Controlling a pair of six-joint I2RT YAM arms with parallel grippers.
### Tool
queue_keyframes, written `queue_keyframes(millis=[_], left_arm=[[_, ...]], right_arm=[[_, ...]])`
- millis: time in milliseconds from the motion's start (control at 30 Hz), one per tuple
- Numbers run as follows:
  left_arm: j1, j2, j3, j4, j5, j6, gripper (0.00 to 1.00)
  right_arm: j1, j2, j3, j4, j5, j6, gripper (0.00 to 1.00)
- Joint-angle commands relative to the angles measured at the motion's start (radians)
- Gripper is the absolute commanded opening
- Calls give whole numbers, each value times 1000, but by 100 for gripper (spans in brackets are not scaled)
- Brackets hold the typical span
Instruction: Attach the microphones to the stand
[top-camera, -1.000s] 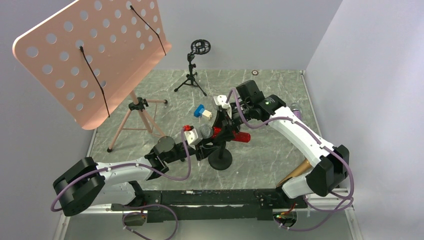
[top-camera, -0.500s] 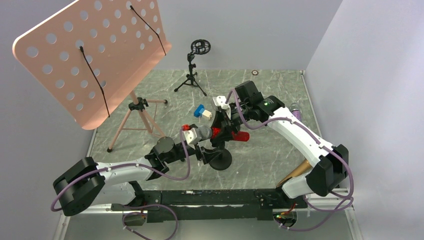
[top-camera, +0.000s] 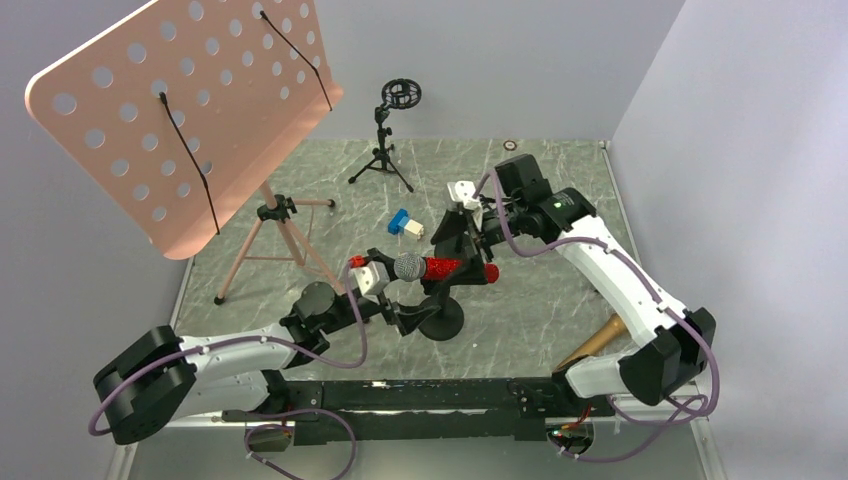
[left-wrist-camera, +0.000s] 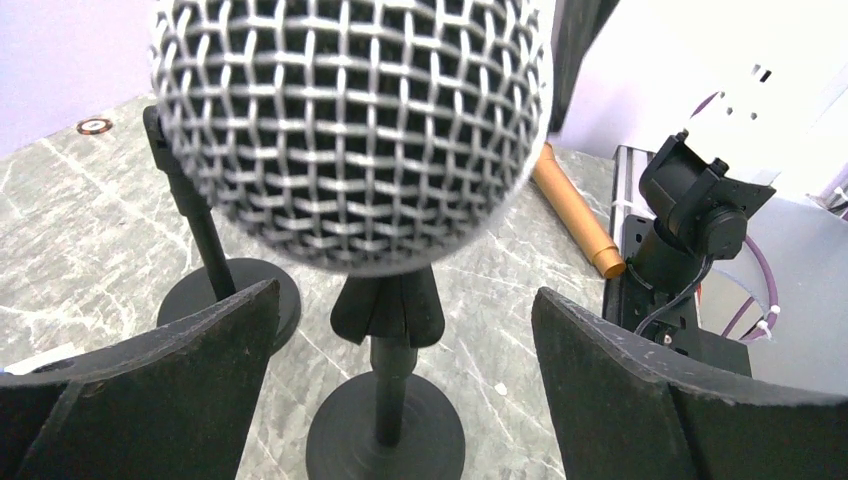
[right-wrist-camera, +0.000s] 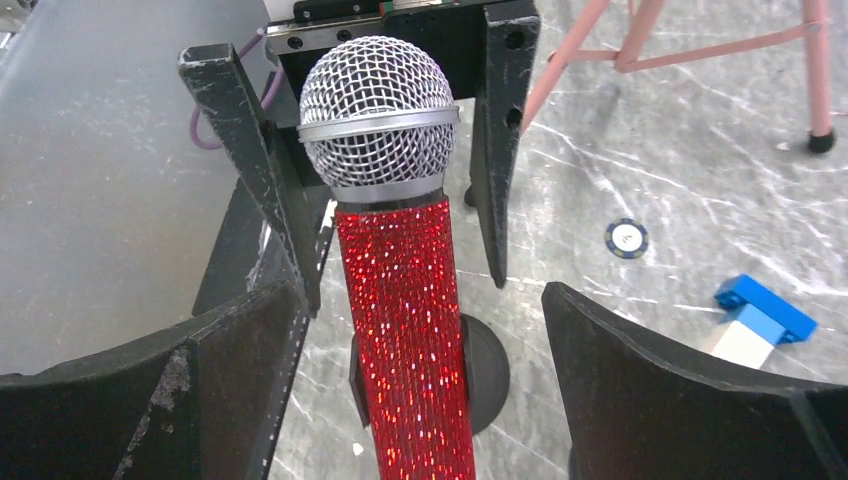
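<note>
The red handle (top-camera: 446, 268) (right-wrist-camera: 405, 330) still has clear gaps between it and both of my open fingers, so I need to lower my right gripper over it and close on it at the stand's clip.
The red glitter microphone (top-camera: 445, 268) lies about level in the clip of the black stand (top-camera: 440, 322), its silver grille (top-camera: 408, 266) pointing left. My left gripper (top-camera: 393, 291) stands open around the grille (left-wrist-camera: 345, 130) without touching it; the stand's clip (left-wrist-camera: 388, 305) shows below. My right gripper (top-camera: 466, 248) is open on either side of the red handle (right-wrist-camera: 405, 330), with clear gaps both sides. The gold microphone (top-camera: 595, 340) lies on the table by the right arm's base and also shows as a gold tube (left-wrist-camera: 578, 210) in the left wrist view.
A pink perforated music stand (top-camera: 190, 110) towers at the left on its tripod. A small black tripod with a shock mount (top-camera: 392, 130) stands at the back. A blue and white block (top-camera: 405, 225) lies behind the stand. A second black pole on a round base (left-wrist-camera: 230, 300) is near.
Both grippers have opened and let go of the red microphone, which stays in the stand's clip. The right gripper drew back to the right; the left arm pulled back a little.
</note>
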Motion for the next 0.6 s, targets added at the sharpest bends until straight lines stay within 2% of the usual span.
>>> queue_keyframes(millis=[0,133,267,367,500,567], left_arm=[[-4,-55,-39,36,-30,9,99],[-4,-104,-113,76,-60,11,99],[-6,-108,-190,124,-73,24,99],[-18,-70,-207,162,-76,51,99],[-26,20,-194,216,-62,73,99],[-27,62,-190,263,-58,72,99]], right_arm=[[-44,-52,56,-81,-61,-82,100],[-123,-77,81,-227,-100,-223,100],[-233,-164,-2,-190,-99,-218,100],[-269,-194,-75,-184,-108,-253,100],[-285,-212,-177,-232,-172,-431,100],[-284,-207,-194,-209,-170,-423,100]])
